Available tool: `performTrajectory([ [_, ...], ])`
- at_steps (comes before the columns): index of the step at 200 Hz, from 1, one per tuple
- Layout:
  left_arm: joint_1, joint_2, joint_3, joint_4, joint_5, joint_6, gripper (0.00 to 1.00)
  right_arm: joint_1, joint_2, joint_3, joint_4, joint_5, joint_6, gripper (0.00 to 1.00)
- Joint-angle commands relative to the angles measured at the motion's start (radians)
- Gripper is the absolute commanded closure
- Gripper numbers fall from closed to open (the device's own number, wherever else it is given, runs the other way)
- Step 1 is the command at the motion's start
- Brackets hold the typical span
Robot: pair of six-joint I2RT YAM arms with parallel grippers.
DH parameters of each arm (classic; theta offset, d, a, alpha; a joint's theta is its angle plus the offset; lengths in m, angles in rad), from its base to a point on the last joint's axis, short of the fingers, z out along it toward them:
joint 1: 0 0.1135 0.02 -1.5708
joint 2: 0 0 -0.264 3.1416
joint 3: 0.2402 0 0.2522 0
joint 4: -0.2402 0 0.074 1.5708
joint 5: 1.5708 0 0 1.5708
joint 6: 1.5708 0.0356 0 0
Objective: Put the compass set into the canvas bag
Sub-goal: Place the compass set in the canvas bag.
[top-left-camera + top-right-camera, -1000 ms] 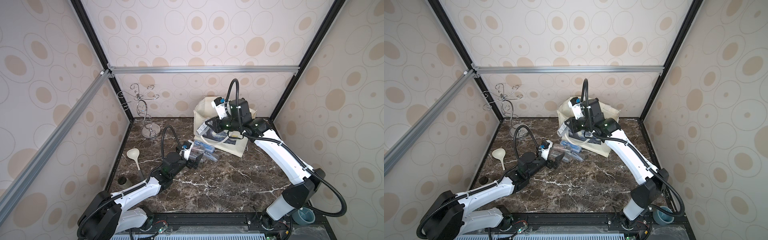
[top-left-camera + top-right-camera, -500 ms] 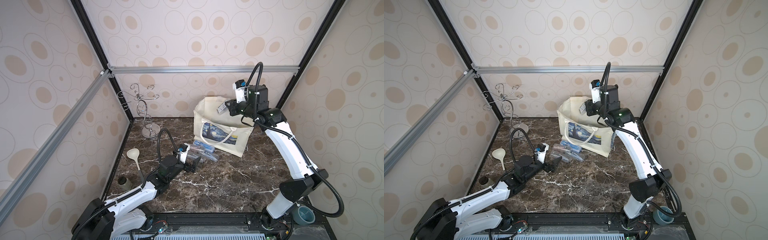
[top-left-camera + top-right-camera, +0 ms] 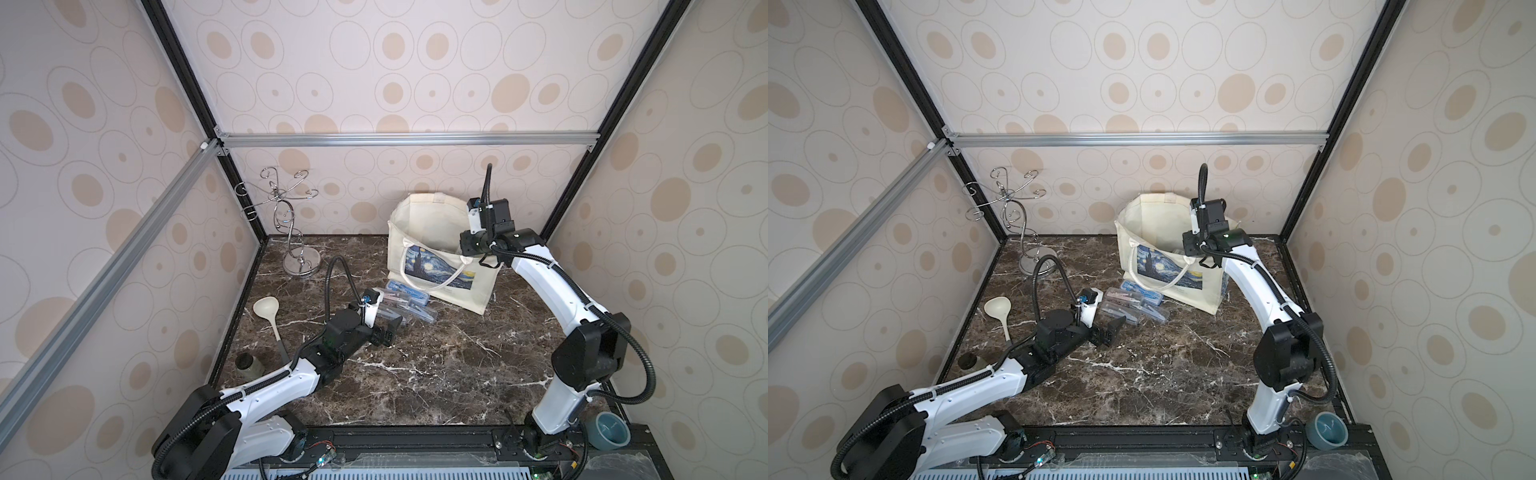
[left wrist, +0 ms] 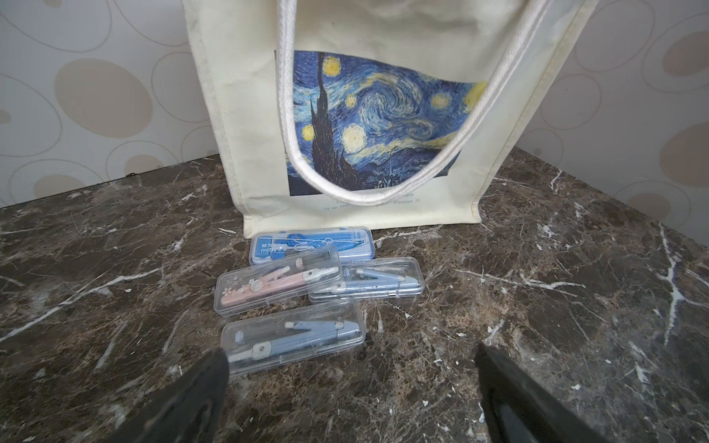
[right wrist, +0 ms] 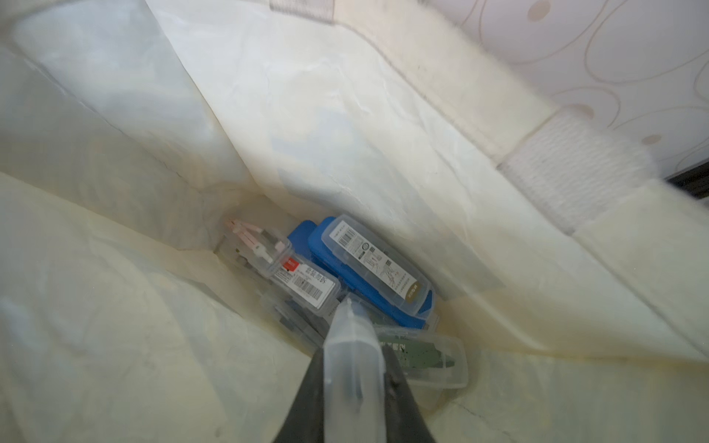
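Note:
My right gripper moves slightly farther down into the bag's opening next, since the clear case already hangs inside it. It then releases the case above the compass sets below.
The cream canvas bag [image 3: 440,266] [image 3: 1167,266] stands upright at the back right, its Starry Night print [image 4: 376,122] facing forward. My right gripper [image 5: 353,368] hangs in the bag's mouth, shut on a clear compass set case [image 5: 351,345]. Below it, several compass sets lie on the bag's bottom, among them a blue one [image 5: 372,268]. More compass set cases [image 3: 409,303] [image 3: 1138,305] lie on the table before the bag. The nearest, blue-grey one [image 4: 293,335] is just ahead of my left gripper [image 4: 351,356] [image 3: 384,332], which is open and holds nothing.
A wire stand [image 3: 291,224] rises at the back left. A cream ladle [image 3: 270,316] and a dark jar [image 3: 248,362] lie along the left wall. A teal cup [image 3: 611,430] sits off the table by the right arm's base. The tabletop is dark marble [image 3: 436,374].
My right arm, already holding the clear case, swung right and came down into the bag's mouth. The left arm drew back slightly, still open.

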Motion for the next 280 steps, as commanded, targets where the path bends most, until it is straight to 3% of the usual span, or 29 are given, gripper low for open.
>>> performTrajectory([
  [1, -0.003, 0.02, 0.055, -0.004, -0.039, -0.006, 0.0, -0.008, 0.011, -0.017, -0.012, 0.065, -0.034, 0.84],
  [46, -0.003, 0.081, 0.097, -0.046, -0.073, -0.018, 0.0, -0.017, 0.039, -0.005, -0.043, 0.07, -0.041, 0.77],
  [115, -0.004, 0.133, 0.13, -0.099, -0.167, -0.018, 0.0, -0.019, 0.006, 0.019, -0.042, 0.02, -0.034, 0.54],
  [202, -0.002, 0.166, 0.142, -0.157, -0.24, 0.076, 0.0, -0.019, -0.14, -0.015, 0.011, -0.107, -0.029, 0.25],
  [280, -0.003, 0.302, 0.294, -0.381, -0.361, 0.102, 0.0, -0.004, -0.338, -0.156, 0.046, -0.471, -0.036, 0.17],
])
